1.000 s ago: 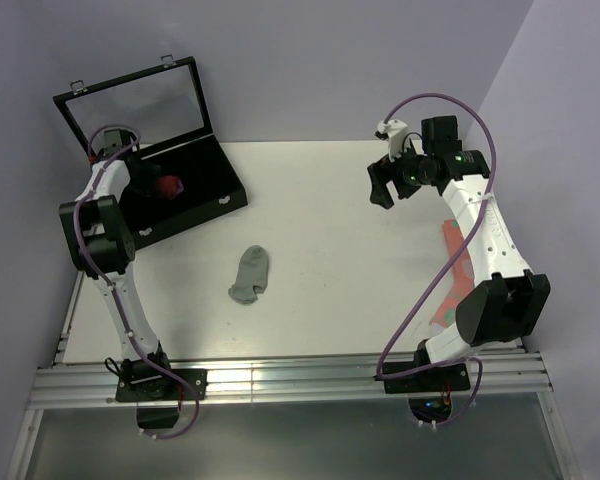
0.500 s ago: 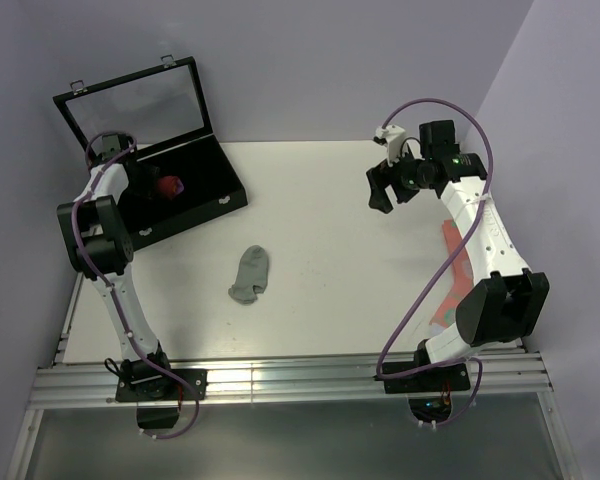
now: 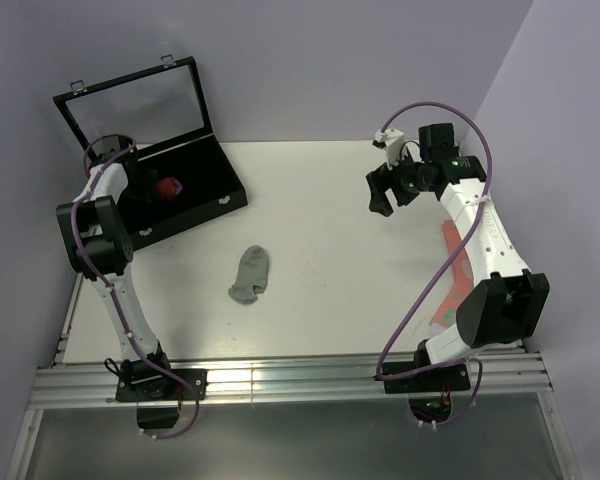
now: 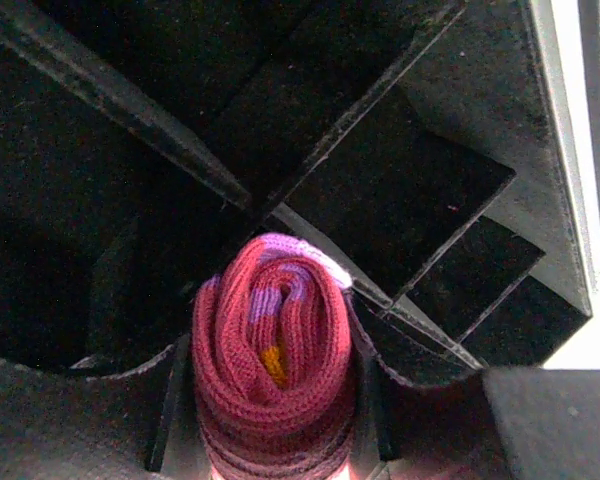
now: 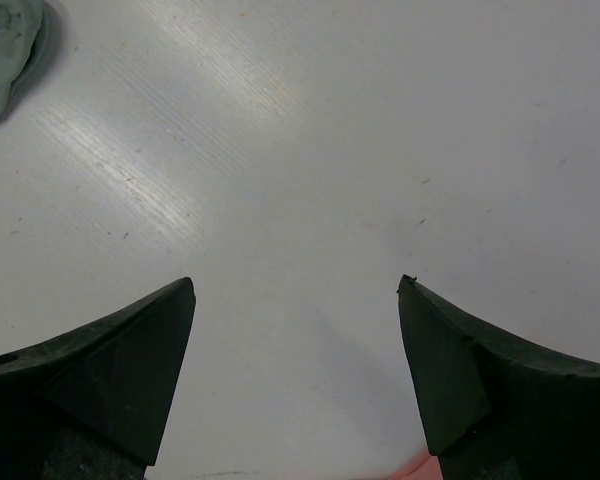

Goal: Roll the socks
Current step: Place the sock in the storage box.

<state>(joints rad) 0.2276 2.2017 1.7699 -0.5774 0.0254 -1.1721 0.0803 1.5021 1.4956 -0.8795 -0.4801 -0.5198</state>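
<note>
The case's dark compartment [image 3: 170,194] is below the left gripper and to its right in the top view, so the robot will next bring the bundle that way, down between the case's dividers, and let it go.
The long magenta-red sock [image 4: 275,370], rolled into a tight bundle with purple and orange showing at its core, sits between the fingers of my left gripper [image 4: 272,405], which is shut on it. The bundle [image 3: 167,186] hangs inside the open black case [image 3: 202,212], over its divided compartments. The short grey sock [image 3: 249,274] lies flat and unrolled in the middle of the table; one corner of it [image 5: 5,50] shows in the right wrist view. My right gripper [image 3: 383,190] hovers above bare table at the back right, open and empty [image 5: 296,282].
The case's glass lid [image 3: 135,108] stands open at the back left. A salmon-pink sock [image 3: 450,262] lies along the table's right edge under my right arm. Black dividers [image 4: 380,100] split the case into compartments.
My right gripper has drifted slightly left and down, still open. The left gripper holds the rolled sock in the same place inside the case.
</note>
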